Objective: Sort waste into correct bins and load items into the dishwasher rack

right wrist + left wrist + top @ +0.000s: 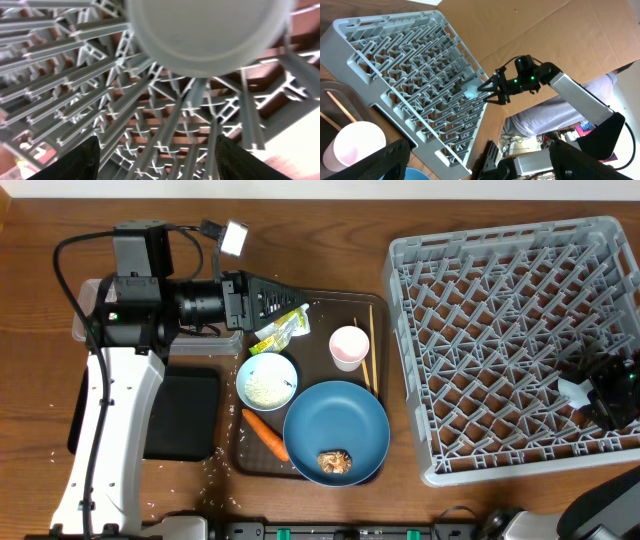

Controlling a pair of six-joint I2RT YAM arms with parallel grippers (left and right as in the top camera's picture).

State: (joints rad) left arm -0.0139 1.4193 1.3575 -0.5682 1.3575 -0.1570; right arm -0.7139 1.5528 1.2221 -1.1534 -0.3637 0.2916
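The pink cup's opening faces up, so my left gripper will next tilt downward and go down to the right in the overhead view onto the pink cup's wrapper-side rim (332, 344) (340, 157).
My left gripper (288, 302) is open and empty above the back of the brown serving tray, just above a yellow-green wrapper (282, 328). On that tray are a pink cup (349, 347), chopsticks (368, 352), a small light blue bowl (267, 380) with rice, a carrot (265, 433) and a dark blue plate (336, 425) holding a brown food lump (335, 462). My right gripper (592, 392) is open inside the grey rack (500, 290). The light blue cup (210, 30) stands in the rack just beyond its fingers, apart from them.
The black tray (180, 415) lies left of the brown serving tray (320, 305). The clear tub (85, 315) is mostly hidden under my left arm. Loose rice grains (215, 470) lie on the table near the front. The left wrist view shows the pink cup (352, 147) and the rack (420, 75).
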